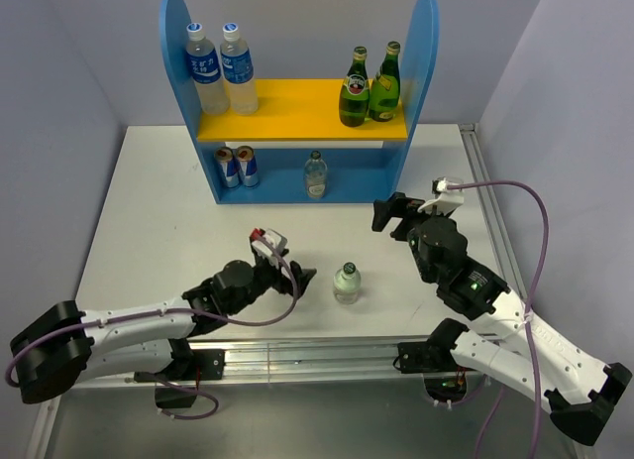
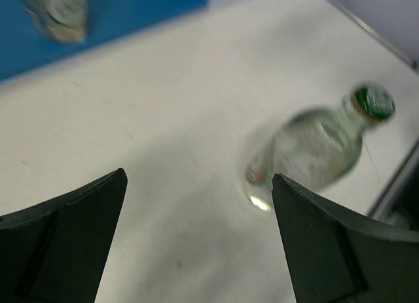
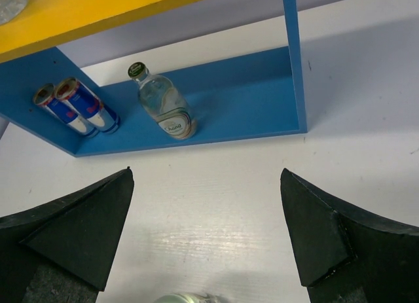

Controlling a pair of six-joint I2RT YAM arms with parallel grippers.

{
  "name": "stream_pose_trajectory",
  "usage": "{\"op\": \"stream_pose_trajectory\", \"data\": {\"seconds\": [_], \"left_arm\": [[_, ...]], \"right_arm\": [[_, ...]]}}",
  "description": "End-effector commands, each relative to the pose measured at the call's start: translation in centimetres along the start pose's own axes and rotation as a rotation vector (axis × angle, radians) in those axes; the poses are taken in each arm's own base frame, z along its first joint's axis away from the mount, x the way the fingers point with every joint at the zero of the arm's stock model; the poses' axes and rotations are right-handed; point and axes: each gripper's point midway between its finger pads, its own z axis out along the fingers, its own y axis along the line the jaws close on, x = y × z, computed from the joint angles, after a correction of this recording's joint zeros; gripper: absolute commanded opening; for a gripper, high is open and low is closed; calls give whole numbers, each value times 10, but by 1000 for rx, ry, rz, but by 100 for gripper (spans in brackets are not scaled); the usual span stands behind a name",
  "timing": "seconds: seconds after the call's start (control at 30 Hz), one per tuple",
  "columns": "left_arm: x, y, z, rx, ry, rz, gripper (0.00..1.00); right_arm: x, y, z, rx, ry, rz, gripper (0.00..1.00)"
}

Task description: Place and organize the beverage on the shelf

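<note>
Next, my left gripper moves toward the right in the top view until the clear bottle has the gripper's fingers around its body (image 1: 347,286) (image 2: 309,150).
A small clear glass bottle with a green cap (image 1: 346,282) stands alone on the white table, in front of the shelf (image 1: 424,53). My left gripper (image 1: 295,273) is just left of it and open; in the left wrist view the bottle (image 2: 314,149) is blurred, beside the right finger (image 2: 327,250) and outside the gap of the gripper (image 2: 199,175). My right gripper (image 1: 388,217) hovers open and empty near the shelf's lower right corner. In the right wrist view the gripper (image 3: 206,172) faces the shelf's blue base (image 3: 249,100), and the bottle's clear glass body (image 3: 183,298) peeks in at the bottom edge.
Two water bottles (image 1: 220,67) and two green glass bottles (image 1: 369,84) stand on the yellow upper board (image 1: 297,107). On the lower level are two cans (image 1: 238,167) at the left and another clear bottle (image 1: 315,174) in the middle. A metal rail (image 1: 297,355) runs along the near table edge.
</note>
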Motion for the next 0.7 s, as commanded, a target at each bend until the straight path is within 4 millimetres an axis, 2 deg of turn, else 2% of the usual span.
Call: {"op": "stream_pose_trajectory", "data": {"seconds": [0.0,0.07,0.1,0.17,0.2,0.23,0.27,0.3,0.33,0.4,0.43,0.5,0.57,0.67], "left_arm": [[31,-45,-11,242,95,-11,99],[33,-51,-7,262,93,-14,99],[42,-57,-5,291,117,-6,99],[34,-67,3,314,91,-9,99],[43,-70,7,327,112,4,99],[35,-77,13,339,93,4,99],[35,-81,16,347,91,9,99],[44,-82,21,348,111,24,99],[36,-91,26,371,92,23,99],[44,-96,33,389,111,34,99],[38,-103,39,404,94,32,99],[43,-106,46,410,101,35,99],[36,-109,54,407,74,29,99],[48,-111,68,398,101,40,99]], "right_arm": [[-10,2,0,6,-29,25,100],[-10,2,0,4,-25,23,100],[-10,2,0,3,-24,26,100],[-9,2,-1,2,-19,23,100],[-10,2,-1,4,-19,23,100],[-10,1,-1,6,-19,23,100],[-10,0,-2,8,-20,25,100],[-10,0,-2,8,-20,25,100],[-10,-1,-2,12,-20,24,100],[-9,-2,-2,16,-20,21,100],[-9,-2,-2,18,-19,20,100],[-9,-2,-2,18,-18,19,100],[-9,-2,-2,18,-21,19,100],[-8,-3,-2,19,-20,15,100]]}}
